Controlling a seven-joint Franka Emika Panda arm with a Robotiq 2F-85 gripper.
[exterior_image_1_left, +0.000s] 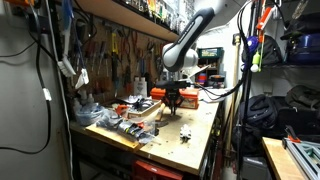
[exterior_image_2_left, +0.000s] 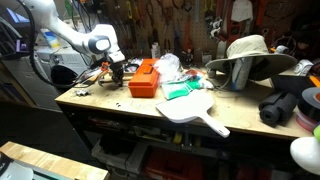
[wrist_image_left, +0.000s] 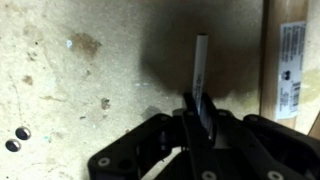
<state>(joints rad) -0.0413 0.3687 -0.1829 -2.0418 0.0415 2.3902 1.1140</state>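
The pen turns with my gripper and travels away from the orange box (exterior_image_1_left: 152, 96) onto the open benchtop (exterior_image_1_left: 184, 120) beside the small metal piece next, since that patch is bare.
In the wrist view my gripper (wrist_image_left: 198, 108) is shut on a thin pale stick (wrist_image_left: 199, 62). The stick pokes out past the fingertips over the speckled wooden benchtop (wrist_image_left: 80, 90). What kind of stick it is cannot be told. In both exterior views the gripper (exterior_image_1_left: 172, 101) (exterior_image_2_left: 114, 76) points down just above the workbench (exterior_image_1_left: 190, 135), close to an orange box (exterior_image_1_left: 152, 96) (exterior_image_2_left: 143, 78). The stick is too small to make out in the exterior views.
A pale wooden board with a label (wrist_image_left: 290, 60) lies to the right of the stick. Two small dark washers (wrist_image_left: 17, 138) lie at the left. The bench also holds a white paddle board (exterior_image_2_left: 195, 110), a green item (exterior_image_2_left: 181, 91), a hat (exterior_image_2_left: 246, 55) and clutter (exterior_image_1_left: 120, 118). Tools hang on the back wall.
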